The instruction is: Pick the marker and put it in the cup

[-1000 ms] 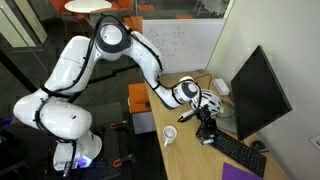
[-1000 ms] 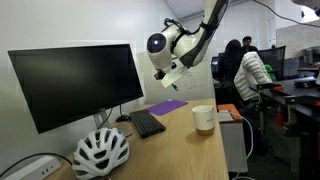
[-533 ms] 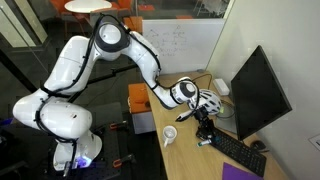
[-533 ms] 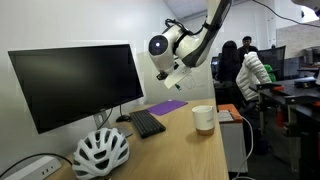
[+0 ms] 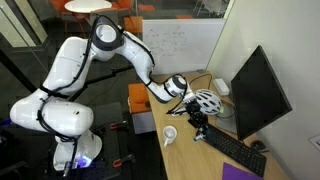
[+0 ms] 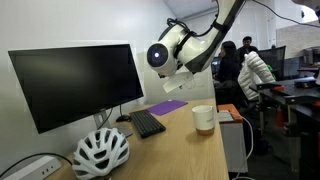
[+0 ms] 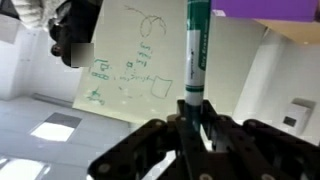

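I need to swing my gripper toward the front edge of the desk next and lower it over the white cup's opening (image 6: 204,109) to let go of the marker, because the cup stands upright below.
My gripper (image 7: 192,110) is shut on the marker (image 7: 195,50), a slim dark-green stick with a paler band, which sticks straight out from between the jaws in the wrist view. In both exterior views the gripper (image 5: 197,125) (image 6: 171,82) hangs in the air above the desk. The white cup (image 5: 170,134) stands upright near the desk's front edge, below and to one side of the gripper. It also shows in an exterior view (image 6: 203,118). The marker shows as a small green-and-white stick at the fingers in the first exterior view.
A white ribbed helmet (image 5: 205,102) (image 6: 100,152) lies beside the monitor (image 5: 258,92) (image 6: 78,82). A black keyboard (image 5: 236,150) (image 6: 147,123) and a purple pad (image 6: 167,106) lie on the desk. People sit beyond the desk (image 6: 250,72).
The arm has carried the marker a little away from the monitor, toward the cup's side of the desk. The gripper stays shut on the marker.
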Robot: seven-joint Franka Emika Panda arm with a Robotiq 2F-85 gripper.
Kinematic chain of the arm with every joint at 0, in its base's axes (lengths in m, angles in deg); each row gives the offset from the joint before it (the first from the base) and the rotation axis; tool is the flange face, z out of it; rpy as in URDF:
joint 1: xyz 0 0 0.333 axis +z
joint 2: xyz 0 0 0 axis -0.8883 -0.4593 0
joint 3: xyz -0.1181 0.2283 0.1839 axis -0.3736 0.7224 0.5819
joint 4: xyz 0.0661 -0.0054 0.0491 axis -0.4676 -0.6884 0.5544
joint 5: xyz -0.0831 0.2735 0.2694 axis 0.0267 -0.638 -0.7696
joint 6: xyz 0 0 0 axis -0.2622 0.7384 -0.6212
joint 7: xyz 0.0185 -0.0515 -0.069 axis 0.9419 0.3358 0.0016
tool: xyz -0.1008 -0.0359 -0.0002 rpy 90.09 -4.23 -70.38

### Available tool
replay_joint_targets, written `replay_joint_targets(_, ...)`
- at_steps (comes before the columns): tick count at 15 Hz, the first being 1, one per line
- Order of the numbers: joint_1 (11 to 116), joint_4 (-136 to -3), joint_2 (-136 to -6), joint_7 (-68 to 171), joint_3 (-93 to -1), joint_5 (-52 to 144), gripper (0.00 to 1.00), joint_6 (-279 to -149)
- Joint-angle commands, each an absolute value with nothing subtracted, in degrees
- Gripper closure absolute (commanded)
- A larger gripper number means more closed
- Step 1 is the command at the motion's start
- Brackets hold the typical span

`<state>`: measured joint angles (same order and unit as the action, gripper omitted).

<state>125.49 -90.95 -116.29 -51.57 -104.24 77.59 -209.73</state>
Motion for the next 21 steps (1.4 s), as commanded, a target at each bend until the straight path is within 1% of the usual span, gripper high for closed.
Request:
replay_joint_targets(1, 128.76, -89.96, -116.53, -58.54, -102.52, 76.94, 0.95, -195.66)
replay_joint_targets(3, 128.70, -88.60, -115.34, -62.22, -99.49, 75.97, 0.95, -186.27)
replay_joint_targets(5, 126.09, -86.19, -113.94, -64.87, -95.56, 73.67, 0.95, -178.54)
replay_joint_targets(8, 120.64, -81.60, -113.05, -69.72, -89.84, 70.40, 0.95, -171.74)
replay_joint_targets(14, 108.68, -73.41, -111.31, -81.07, -77.30, 71.47, 0.95, -173.07)
replay_joint_targets(21, 101.08, -69.56, -109.89, -92.08, -64.64, 78.57, 0.95, -165.49)
